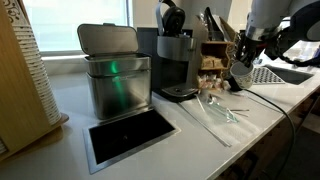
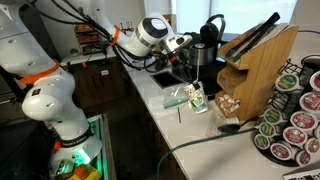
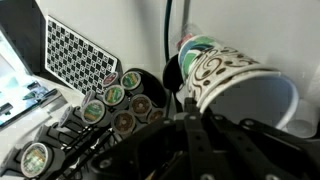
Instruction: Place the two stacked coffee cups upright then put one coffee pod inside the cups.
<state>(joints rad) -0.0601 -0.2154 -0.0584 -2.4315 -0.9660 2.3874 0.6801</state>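
I will turn the cups in my gripper upright next and lower their base onto the white counter before letting go of their rim, as they still hang tilted above it.
The two stacked coffee cups [image 3: 235, 85], pale with dark curly markings, fill the right of the wrist view with their open mouth turned toward the lower right. My gripper [image 3: 188, 108] has its dark fingers pressed together on the cups' rim. In an exterior view the cups [image 2: 195, 96] hang tilted under the gripper [image 2: 190, 84], just above the white counter. Coffee pods [image 3: 112, 105] sit in a dark rack left of the cups; the rack of pods [image 2: 290, 125] also shows in an exterior view. In an exterior view the gripper [image 1: 242, 72] is low over the counter's far end.
A steel canister [image 1: 115, 75] and a black coffee machine [image 1: 175, 60] stand on the counter. A wooden organizer [image 2: 255, 65] stands beside the pod rack. Clear stirrers [image 1: 215, 110] lie on the counter. A sink [image 1: 280, 72] lies behind the gripper.
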